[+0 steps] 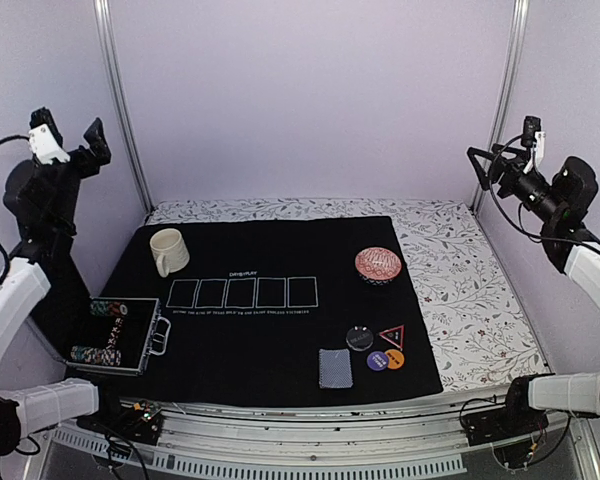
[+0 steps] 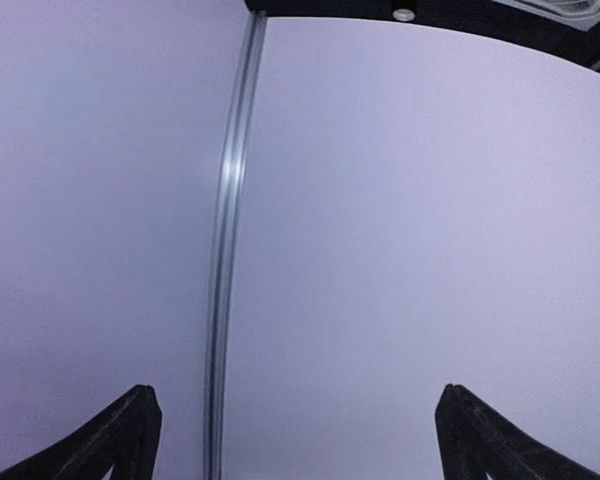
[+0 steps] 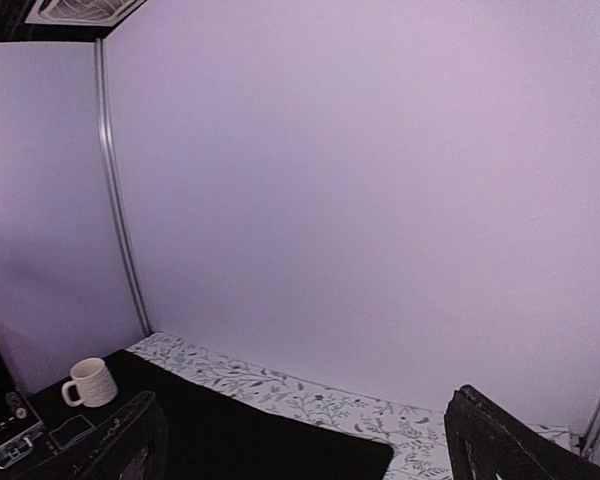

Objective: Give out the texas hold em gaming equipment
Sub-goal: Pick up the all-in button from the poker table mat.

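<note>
My right gripper moves to the left in the top view, tilts downward and lowers open around the black disc next, because it lies flat on the mat.
A deck of playing cards with a blue-grey back lies near the front of the black mat. Right of it sit a clear disc, a red-edged triangle marker, a purple disc and an orange disc. Striped poker chips fill an open case at the mat's left edge. My left gripper is raised high at the far left, open and empty, facing the wall. My right gripper hangs high at the far right, open and empty.
A cream mug stands at the mat's back left and a red patterned bowl at its back right. Five card outlines are printed mid-mat. A floral cloth covers the table; walls and metal posts enclose it.
</note>
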Controlling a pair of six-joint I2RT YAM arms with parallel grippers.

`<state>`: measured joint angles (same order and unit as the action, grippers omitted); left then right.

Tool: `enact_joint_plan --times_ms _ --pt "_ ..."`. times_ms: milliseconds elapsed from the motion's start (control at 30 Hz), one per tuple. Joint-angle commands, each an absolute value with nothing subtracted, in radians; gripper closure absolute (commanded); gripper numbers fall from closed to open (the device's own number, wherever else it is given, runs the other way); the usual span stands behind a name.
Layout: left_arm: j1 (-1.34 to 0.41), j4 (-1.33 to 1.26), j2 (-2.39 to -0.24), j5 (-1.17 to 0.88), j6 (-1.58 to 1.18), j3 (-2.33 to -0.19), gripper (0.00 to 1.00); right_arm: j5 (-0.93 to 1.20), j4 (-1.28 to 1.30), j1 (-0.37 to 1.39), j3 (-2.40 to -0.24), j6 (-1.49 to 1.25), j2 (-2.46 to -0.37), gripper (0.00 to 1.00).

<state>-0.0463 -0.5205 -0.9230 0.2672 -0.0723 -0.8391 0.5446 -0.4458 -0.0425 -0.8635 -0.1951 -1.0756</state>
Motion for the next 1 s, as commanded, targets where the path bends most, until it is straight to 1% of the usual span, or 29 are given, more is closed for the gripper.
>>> enact_joint_plan --times_ms 0,33,133,200,300,433,500,600,733,967 --pt "-0.133 -0.045 -0.977 -0.014 -0.085 -1.084 0.02 0.725 -0.072 0.091 -1.005 -0.281 -1.113 0.01" --pt "-0.167 0.021 -0.994 -0.067 -0.073 -1.123 0.02 0.644 -0.018 0.16 -1.038 -0.26 -1.12 0.01" --pt "-0.297 0.19 -1.033 -0.169 -0.008 -1.208 0.02 0.33 0.269 0.371 -1.139 -0.171 -1.172 0.01" --pt "-0.384 0.29 -1.057 -0.236 0.027 -1.243 0.02 0.155 0.449 0.471 -1.197 -0.167 -1.228 0.01" --pt "-0.501 0.424 -1.096 -0.294 0.077 -1.273 0.02 -0.036 0.695 0.597 -1.3 -0.228 -1.339 0.01" --pt "-0.604 0.527 -1.136 -0.291 0.093 -1.24 0.02 -0.191 0.965 0.761 -1.401 -0.365 -1.522 0.01" --pt "-0.626 0.549 -1.149 -0.274 0.076 -1.207 0.02 -0.221 1.05 0.831 -1.433 -0.444 -1.603 0.01" --pt "-0.635 0.573 -1.161 -0.244 0.046 -1.16 0.02 -0.186 1.103 0.899 -1.462 -0.501 -1.715 0.01" --pt "-0.637 0.549 -1.155 -0.222 0.024 -1.099 0.02 -0.098 1.07 0.935 -1.472 -0.524 -1.828 0.01" --pt "-0.637 0.498 -1.126 -0.2 0.044 -1.048 0.02 -0.036 0.961 0.936 -1.474 -0.535 -1.938 0.07"
